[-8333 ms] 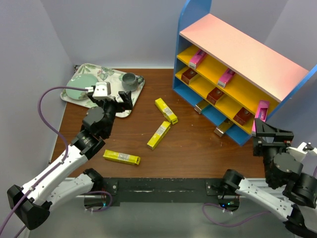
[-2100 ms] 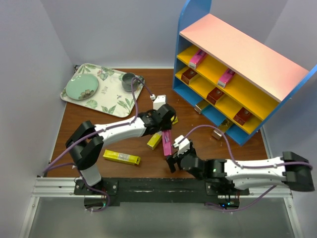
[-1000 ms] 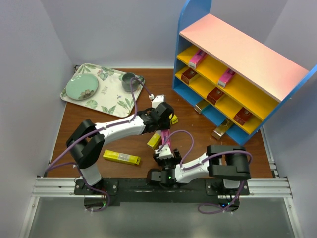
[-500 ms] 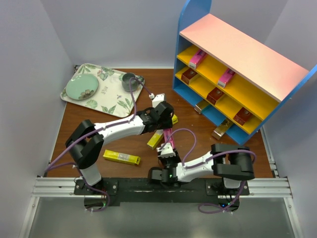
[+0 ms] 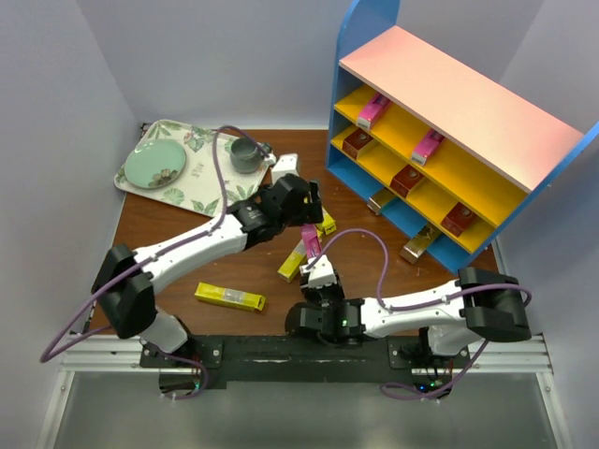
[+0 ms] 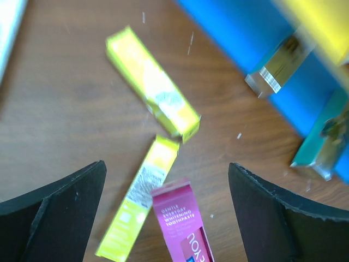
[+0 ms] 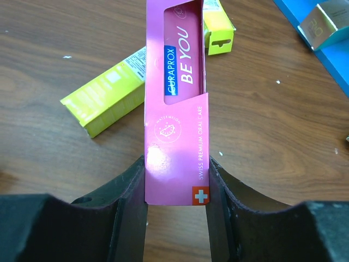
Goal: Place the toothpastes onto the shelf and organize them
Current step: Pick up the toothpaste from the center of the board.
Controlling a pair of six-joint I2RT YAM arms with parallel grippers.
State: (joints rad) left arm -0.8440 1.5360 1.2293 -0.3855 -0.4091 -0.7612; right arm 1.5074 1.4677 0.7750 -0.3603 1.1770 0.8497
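My right gripper should rise outward to the right in the top view and then release its carton on the upper board's empty end (image 5: 481, 184), since that board holds the pink ones.
A bright pink toothpaste carton (image 7: 174, 103) stands pinched between the black fingers of my right gripper (image 7: 175, 191), near the table's middle (image 5: 310, 241). My left gripper (image 5: 307, 213) hovers just above it, jaws wide open (image 6: 166, 166), touching nothing; the pink carton's top end (image 6: 177, 218) shows below the gap. Yellow cartons lie loose on the table (image 5: 324, 223) (image 5: 292, 263) (image 5: 229, 297). The shelf (image 5: 449, 94) stands at the right with pink (image 5: 372, 110) and dark red (image 5: 408, 178) cartons on its yellow boards.
A floral tray (image 5: 211, 192) with a green plate (image 5: 155, 166) and a grey cup (image 5: 245, 154) sits at the back left. A gold-ended carton (image 5: 379, 199) and a teal one (image 5: 421, 245) lie at the shelf's blue foot. Grey walls close in the table.
My left gripper opened wide and pulled back off the pink carton. My right gripper closed on the carton's lower end and holds it alone.
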